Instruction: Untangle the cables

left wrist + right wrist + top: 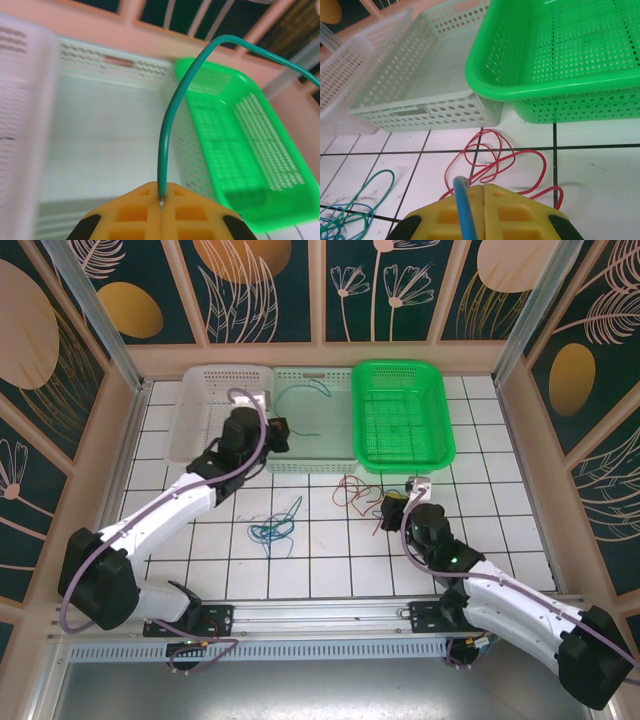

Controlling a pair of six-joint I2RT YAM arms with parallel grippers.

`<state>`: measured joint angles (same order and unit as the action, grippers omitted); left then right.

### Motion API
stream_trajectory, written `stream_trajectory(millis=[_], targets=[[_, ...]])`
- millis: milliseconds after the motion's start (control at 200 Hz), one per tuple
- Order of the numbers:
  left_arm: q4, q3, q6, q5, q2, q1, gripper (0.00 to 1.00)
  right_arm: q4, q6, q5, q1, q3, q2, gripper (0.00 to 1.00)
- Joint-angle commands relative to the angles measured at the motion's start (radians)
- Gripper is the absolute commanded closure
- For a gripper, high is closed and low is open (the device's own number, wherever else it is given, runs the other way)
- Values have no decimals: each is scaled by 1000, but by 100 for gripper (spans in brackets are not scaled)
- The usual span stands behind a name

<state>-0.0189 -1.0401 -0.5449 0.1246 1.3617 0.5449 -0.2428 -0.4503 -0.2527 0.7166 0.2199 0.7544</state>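
The robot will next carry the teal-green cable in its left gripper over the bottom of the white basket and let it go, because that basket stands open next to the pale one.
My left gripper is shut on a teal-green cable that arcs up and to the right. In the top view this left gripper hangs over the pale basket, with the teal cable curving inside it. My right gripper is shut low over the tiles, just in front of a loop of red cables. A blue cable end lies across its left finger; whether anything is pinched I cannot tell. From above, the right gripper sits beside the red cables. A blue and teal tangle lies mid-table.
Three baskets stand in a row at the back: a white one, the pale one in the middle and a bright green one. Patterned walls close in the table on three sides.
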Motion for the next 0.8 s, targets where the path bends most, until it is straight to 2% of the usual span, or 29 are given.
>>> stream_trajectory(millis=[0,165,280,425,596,796], targets=[[84,-32,61,37,-19,-92,100,-7,2,36,-8,54,51,100],[147,-72,61,-92,84,-253,100,-18,6,70,-11,81,134,100],[142,-88,46,-183,165,-330,100,-12,16,94,-12,104,165,100],[144,-113,64,-218,216,-345,100,55,27,93,-21,137,201,98],[180,-150,72,-238,286,-393,100,170,48,119,-28,229,337,99],[188,-153,68,-253,331,-437,100,121,58,164,-27,271,430,100]])
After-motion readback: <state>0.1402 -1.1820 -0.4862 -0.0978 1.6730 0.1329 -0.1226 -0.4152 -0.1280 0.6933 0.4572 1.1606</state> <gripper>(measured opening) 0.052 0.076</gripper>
